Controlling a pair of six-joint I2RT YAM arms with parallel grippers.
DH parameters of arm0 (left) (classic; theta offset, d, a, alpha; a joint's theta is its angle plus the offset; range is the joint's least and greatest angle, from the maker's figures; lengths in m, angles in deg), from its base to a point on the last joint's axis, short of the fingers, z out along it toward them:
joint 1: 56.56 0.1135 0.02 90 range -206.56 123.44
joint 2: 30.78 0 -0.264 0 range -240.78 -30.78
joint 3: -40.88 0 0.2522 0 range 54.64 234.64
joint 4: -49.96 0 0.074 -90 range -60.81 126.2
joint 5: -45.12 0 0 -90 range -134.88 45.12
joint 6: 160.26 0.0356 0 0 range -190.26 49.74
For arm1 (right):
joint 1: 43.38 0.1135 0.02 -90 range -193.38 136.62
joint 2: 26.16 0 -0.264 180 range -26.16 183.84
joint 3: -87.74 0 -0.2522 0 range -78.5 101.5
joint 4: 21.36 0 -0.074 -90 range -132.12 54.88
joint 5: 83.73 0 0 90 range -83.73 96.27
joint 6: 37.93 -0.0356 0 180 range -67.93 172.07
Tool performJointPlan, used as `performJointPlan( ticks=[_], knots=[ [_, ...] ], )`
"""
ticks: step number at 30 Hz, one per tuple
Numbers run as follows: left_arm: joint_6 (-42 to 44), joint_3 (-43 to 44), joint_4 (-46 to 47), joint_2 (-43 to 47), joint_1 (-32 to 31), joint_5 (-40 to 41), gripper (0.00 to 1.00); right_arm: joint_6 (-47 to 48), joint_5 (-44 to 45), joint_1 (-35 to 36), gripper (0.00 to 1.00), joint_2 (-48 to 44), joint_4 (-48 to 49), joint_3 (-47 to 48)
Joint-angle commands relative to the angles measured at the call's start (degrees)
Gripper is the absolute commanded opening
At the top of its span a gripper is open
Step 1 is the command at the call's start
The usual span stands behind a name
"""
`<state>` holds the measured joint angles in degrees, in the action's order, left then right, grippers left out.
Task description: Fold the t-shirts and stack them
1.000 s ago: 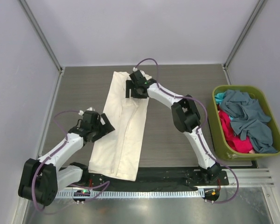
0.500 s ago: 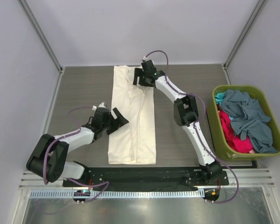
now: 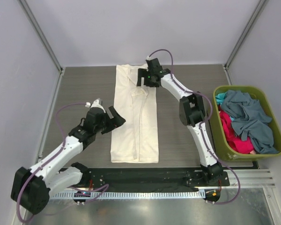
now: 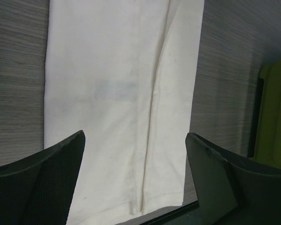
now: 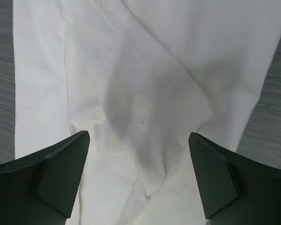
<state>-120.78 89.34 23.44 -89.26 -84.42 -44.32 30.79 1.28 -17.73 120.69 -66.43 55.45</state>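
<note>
The hem corner nearer the basket lies back from my right gripper, with the sides already folded in, so my right gripper moves back and down there next.
The cream t-shirt (image 3: 133,117) lies flat in a long, narrow folded strip down the middle of the table, hem at the near edge. It fills the left wrist view (image 4: 122,93) and the right wrist view (image 5: 145,84). My left gripper (image 3: 113,117) is open and empty, just above the shirt's left edge about halfway along. My right gripper (image 3: 141,78) is open and empty over the shirt's far end, where the cloth is creased. The slate grey-blue (image 3: 247,115), teal (image 3: 219,98) and red-pink (image 3: 234,136) t-shirts lie bunched in the basket.
The olive-green plastic basket (image 3: 267,101) stands at the table's right edge; a strip of it shows in the left wrist view (image 4: 274,117). A black base plate (image 3: 173,176) and metal rail run along the near edge. Bare wood-grain table lies either side of the shirt.
The cream shirt went from slanted to straight along the table. My right gripper moved further back and right. My left gripper moved in to the shirt's left edge. Both stayed open.
</note>
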Motion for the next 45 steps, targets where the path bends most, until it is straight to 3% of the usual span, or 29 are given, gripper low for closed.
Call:
performJointPlan(
  ticks=[1, 4, 10, 11, 17, 24, 36, 41, 45],
  knots=[
    [0.87, -2.16, -8.25, 6.43, -1.14, 3.66, 0.89, 1.07, -0.11, 0.45, 0.94, -14.81, -0.59, -4.55],
    [-0.97, -5.68, -10.18, 10.65, -1.67, 3.75, 0.88, -0.34, 2.96, 2.55, 0.94, -26.06, 0.20, -17.81],
    [-5.81, -11.22, -15.64, 14.53, -3.34, 5.43, 0.87, -9.20, 10.18, 8.44, 0.92, -50.98, 3.53, -58.40],
    [-6.69, -12.80, -15.81, 15.32, -4.30, 5.33, 0.87, -10.96, 10.88, 11.15, 0.91, -53.57, 4.84, -67.94],
    [-10.12, -17.73, -16.77, 19.36, -9.75, 5.51, 0.85, -27.81, 9.92, 24.94, 0.84, -70.70, 11.26, -94.35],
    [-13.28, -22.74, -19.76, 25.51, -11.69, 4.54, 0.78, -40.41, 13.69, 38.05, 0.75, -75.74, 10.66, -101.51],
    [-15.66, -24.24, -23.63, 30.53, -12.57, 3.22, 0.55, -45.78, 17.65, 42.20, 0.49, -73.46, 11.71, -104.86],
    [-16.01, -24.24, -23.54, 30.00, -12.92, 2.78, 0.37, -46.13, 18.88, 42.20, 0.34, -74.07, 11.53, -105.74],
    [-15.66, -23.80, -23.28, 30.44, -13.10, 2.43, 0.10, -46.31, 18.88, 42.20, 0.15, -74.42, 11.53, -106.18]
  ],
)
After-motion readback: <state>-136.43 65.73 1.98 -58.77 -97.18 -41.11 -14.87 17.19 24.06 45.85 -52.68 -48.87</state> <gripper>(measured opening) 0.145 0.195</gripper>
